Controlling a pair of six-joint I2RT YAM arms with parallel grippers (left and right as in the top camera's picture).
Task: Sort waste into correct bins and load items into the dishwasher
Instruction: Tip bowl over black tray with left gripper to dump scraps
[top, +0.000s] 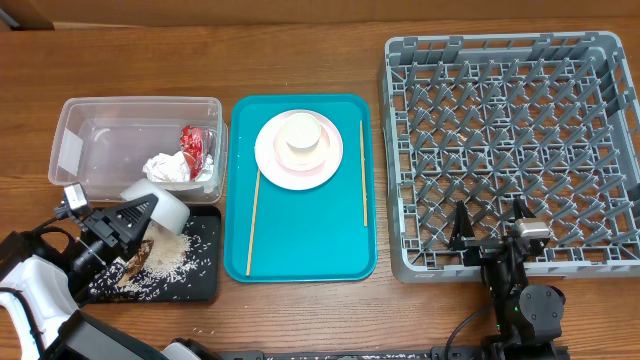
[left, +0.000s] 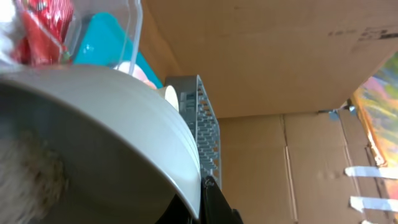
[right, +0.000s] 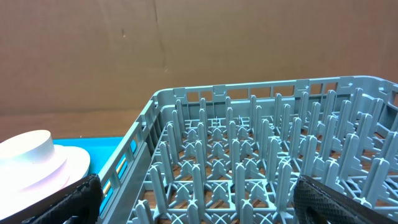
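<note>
Next I will swing my left gripper across and down, leveling the bowl over the teal tray's near part, since that's below and to its right in the overhead view.
My left gripper (top: 125, 225) is shut on the rim of the pale grey-green bowl (top: 160, 205) and holds it tilted over the black tray (top: 195, 285). Loose rice with brown scraps (top: 170, 258) lies on that tray. The bowl fills the lower left of the left wrist view (left: 112, 124). The clear tub (top: 80, 105) holds the white napkin (top: 170, 167) and the red wrapper (top: 192, 142). The pink plate (top: 275, 165) carries a pale cup or bowl (top: 303, 133). Two chopsticks (top: 254, 222) (top: 363, 175) lie beside it. My right gripper (top: 490, 228) is open and empty at the front edge of the grey rack (top: 510, 150).
The plate and chopsticks rest on a teal tray (top: 300, 240) between the bins and the rack. The right wrist view shows the rack's pegs (right: 249, 155) between my fingers (right: 196, 199) and the plate (right: 56, 165) at left. Cardboard walls stand behind the table.
</note>
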